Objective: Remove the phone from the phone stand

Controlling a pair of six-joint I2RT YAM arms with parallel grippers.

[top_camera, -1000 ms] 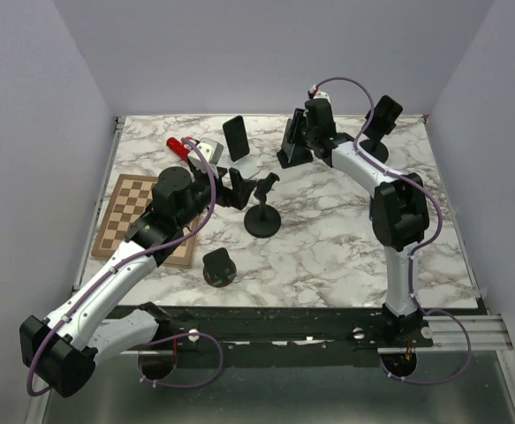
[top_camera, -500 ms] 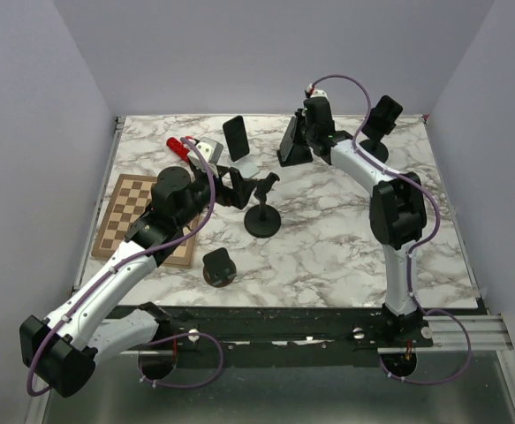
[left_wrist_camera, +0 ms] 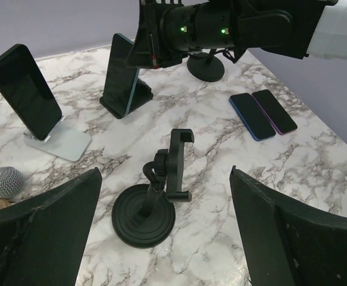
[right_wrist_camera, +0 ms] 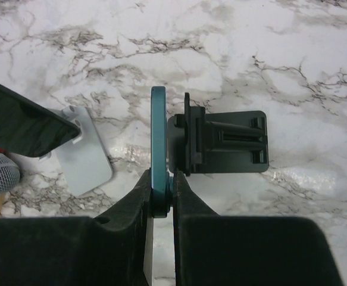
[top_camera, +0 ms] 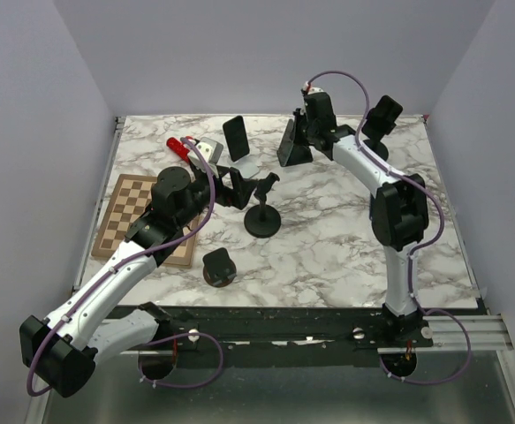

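Observation:
I will move my right gripper back and to the right in the top view, then down to the marble beside the flat phones, where there is open space to let go.
A teal phone (right_wrist_camera: 159, 143) stands on edge against a black folding phone stand (right_wrist_camera: 227, 143) at the back of the marble table. My right gripper (right_wrist_camera: 161, 196) is shut on the phone's top edge, one finger on each face. The top view shows the phone (top_camera: 286, 141), the stand (top_camera: 301, 155) and the right gripper (top_camera: 308, 124) above them. My left gripper (left_wrist_camera: 167, 235) is open and empty, hovering near the table's middle. It also shows in the top view (top_camera: 239, 190). The left wrist view shows the teal phone (left_wrist_camera: 121, 74) from the side.
An empty round-base clamp stand (top_camera: 261, 214) sits below my left gripper. A black phone on a white stand (top_camera: 237, 140), a microphone (top_camera: 207, 150), a chessboard (top_camera: 133, 216) and a small black stand (top_camera: 219, 267) stand to the left. Two phones (left_wrist_camera: 262, 110) lie flat at the right.
My right gripper has moved slightly up and toward the back and has shut on the teal phone, which shifts a little with it. The left arm has not moved.

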